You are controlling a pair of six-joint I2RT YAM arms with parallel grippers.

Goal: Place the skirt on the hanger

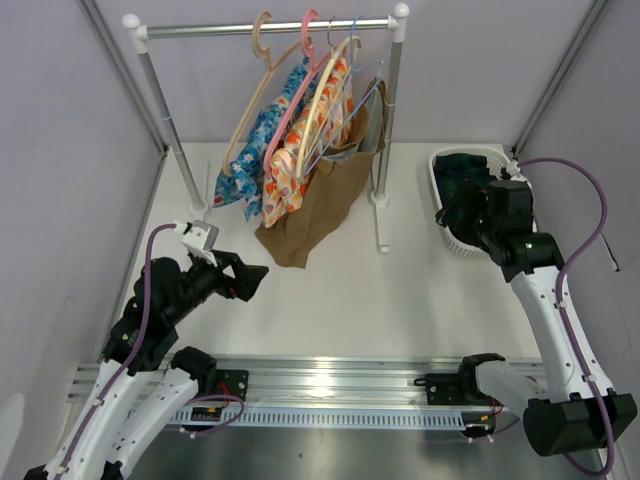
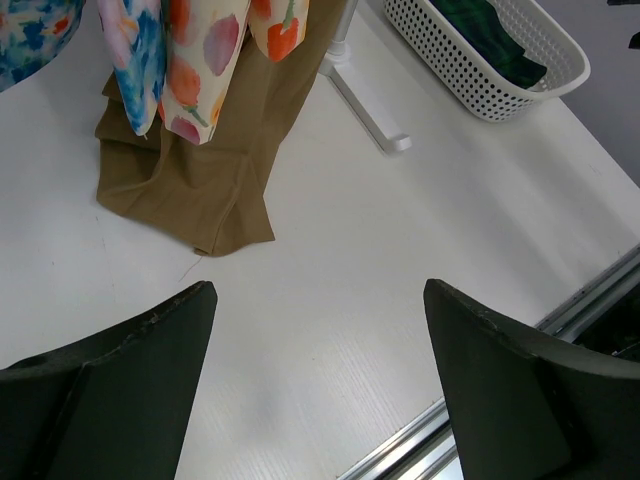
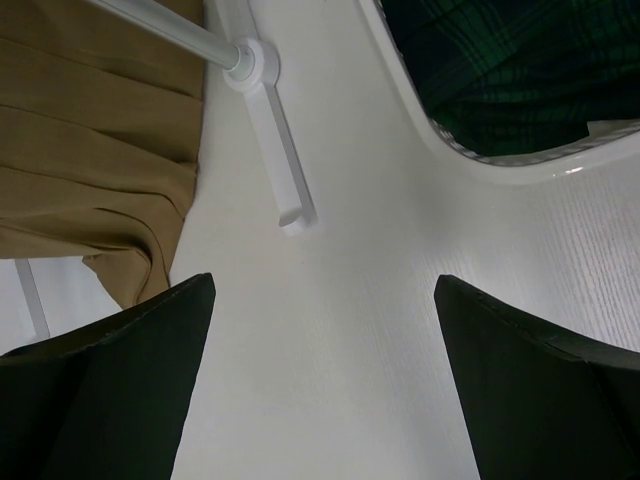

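Note:
The bunched plaid cloth is next for my right gripper, which will go outward over the rim of the basket and then down onto the cloth.
The dark green and navy plaid skirt lies bunched in a white perforated basket at the right of the table. It also shows in the left wrist view and the right wrist view. The pale cream hanger hangs on the rack rail among other garments. My right gripper is open and empty, just left of the basket; in its own view bare table lies between the fingers. My left gripper is open and empty over the table's left side, also bare table in its view.
A white clothes rack stands at the back with a tan hanger, a pink hanger, blue floral and orange-spotted garments and a brown garment trailing on the table. The rack's foot lies near the basket rim.

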